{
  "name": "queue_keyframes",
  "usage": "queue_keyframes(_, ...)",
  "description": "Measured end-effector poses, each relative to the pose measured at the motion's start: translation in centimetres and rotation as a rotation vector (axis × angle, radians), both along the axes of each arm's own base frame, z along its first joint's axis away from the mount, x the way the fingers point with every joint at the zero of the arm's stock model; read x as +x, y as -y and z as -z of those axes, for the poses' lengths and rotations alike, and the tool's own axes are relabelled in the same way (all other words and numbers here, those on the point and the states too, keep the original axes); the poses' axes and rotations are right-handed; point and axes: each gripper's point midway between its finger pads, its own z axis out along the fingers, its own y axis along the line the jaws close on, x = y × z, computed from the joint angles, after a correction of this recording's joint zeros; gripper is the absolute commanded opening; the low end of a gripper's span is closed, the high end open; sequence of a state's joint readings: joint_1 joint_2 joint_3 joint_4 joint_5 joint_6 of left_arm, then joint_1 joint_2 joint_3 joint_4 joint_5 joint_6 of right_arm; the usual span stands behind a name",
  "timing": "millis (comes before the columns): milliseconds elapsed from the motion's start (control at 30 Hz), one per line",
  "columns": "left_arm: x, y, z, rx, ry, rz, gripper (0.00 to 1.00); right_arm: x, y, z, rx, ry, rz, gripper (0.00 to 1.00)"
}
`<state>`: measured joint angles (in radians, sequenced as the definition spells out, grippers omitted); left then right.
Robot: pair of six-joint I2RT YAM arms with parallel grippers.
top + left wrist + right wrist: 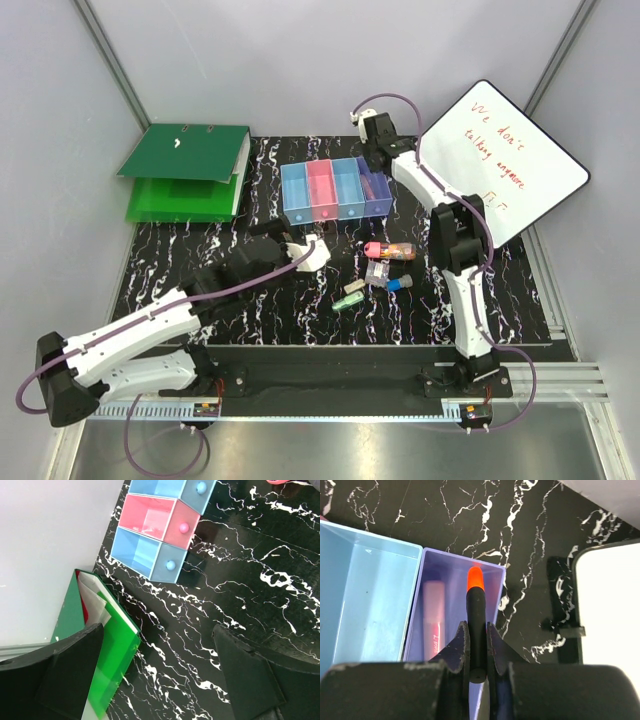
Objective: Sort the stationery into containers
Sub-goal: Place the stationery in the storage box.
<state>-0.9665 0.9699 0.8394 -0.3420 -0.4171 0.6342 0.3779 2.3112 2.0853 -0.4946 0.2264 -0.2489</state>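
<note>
The black marker's rear end is over the purple bin's rim by the whiteboard, so I will next move my right gripper toward the pink tube (388,250) and down.
The containers (335,190) stand in a joined row at the back: blue, pink, blue, purple. My right gripper (375,160) hovers over the purple bin (496,582), shut on a black marker with an orange tip (476,605). A pink tube (433,617) lies inside that bin. Loose stationery lies on the mat: a pink-capped tube (388,250), a clear piece (377,272), a blue piece (400,283), a beige piece (353,287) and a green piece (347,300). My left gripper (283,238) (160,665) is open and holds nothing, above bare mat in front of the bins (150,540).
Green binders (190,175) (112,655) lie at the back left. A whiteboard (505,160) (610,610) leans at the back right, close to the right arm. The black marbled mat (250,300) ends at a rail by the arm bases.
</note>
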Motion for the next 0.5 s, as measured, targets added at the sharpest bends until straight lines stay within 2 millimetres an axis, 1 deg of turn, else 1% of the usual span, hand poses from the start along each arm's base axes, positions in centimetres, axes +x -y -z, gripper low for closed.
queue_keyframes(100,0.0,0.1,0.3,0.002,-0.009,-0.003,0.99,0.4,-0.2,1.5,-0.005,-0.016,-0.001,0.00)
queue_keyframes(200,0.2,0.2,0.7,0.013,-0.016,-0.005,0.99,0.3,-0.2,3.3,-0.015,-0.045,-0.002,0.00)
queue_keyframes(233,0.2,0.2,0.8,0.017,-0.019,-0.005,0.99,0.4,-0.1,3.7,-0.020,-0.046,0.001,0.00)
queue_keyframes(267,0.3,0.2,0.9,0.020,-0.021,-0.007,0.99,0.6,-0.3,3.6,-0.016,-0.040,-0.001,0.02)
queue_keyframes(333,0.3,0.3,1.1,0.025,-0.025,-0.008,0.99,0.6,-0.3,3.6,-0.012,-0.038,-0.001,0.12)
queue_keyframes(367,0.4,0.3,1.1,0.027,-0.026,-0.008,0.99,0.6,-0.4,3.6,-0.012,-0.038,-0.002,0.25)
queue_keyframes(467,0.4,0.3,1.2,0.031,-0.027,-0.008,0.99,0.5,-0.5,3.6,-0.008,-0.040,-0.005,0.34)
queue_keyframes(500,0.4,0.3,1.1,0.032,-0.026,-0.007,0.99,0.4,-0.6,3.7,-0.007,-0.043,-0.006,0.39)
